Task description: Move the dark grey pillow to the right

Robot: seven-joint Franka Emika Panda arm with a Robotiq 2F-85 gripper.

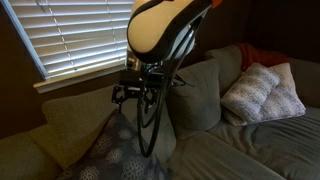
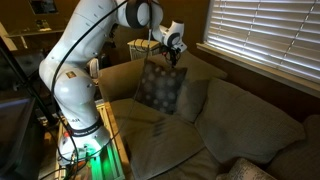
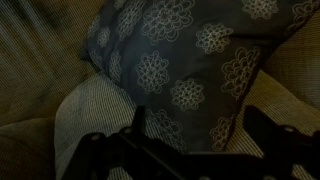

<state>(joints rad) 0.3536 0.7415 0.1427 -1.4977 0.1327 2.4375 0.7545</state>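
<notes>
The dark grey pillow's upper corner [image 3: 205,138] lies below the robot's gripper and between its fingers, so the gripper will move down onto it next with the fingers kept spread.
The dark grey pillow [image 2: 158,87] with pale floral medallions stands upright against the beige sofa's back cushion, close to the sofa arm. It also shows at the bottom of an exterior view [image 1: 115,150] and takes up the upper middle of the wrist view [image 3: 170,50], with sofa fabric around it. My gripper [image 2: 171,50] hangs just above the pillow's upper edge in both exterior views [image 1: 133,97]. In the wrist view its two fingers [image 3: 195,112] are spread wide with the patterned fabric between them. I see no fabric pinched.
A light whitish-grey textured pillow [image 1: 262,92] leans on the sofa back further along, with something red [image 1: 258,55] behind it. The beige seat cushions [image 2: 170,140] stretch in front. Window blinds [image 2: 265,35] hang behind the sofa. The robot's base [image 2: 75,130] stands beside the sofa arm.
</notes>
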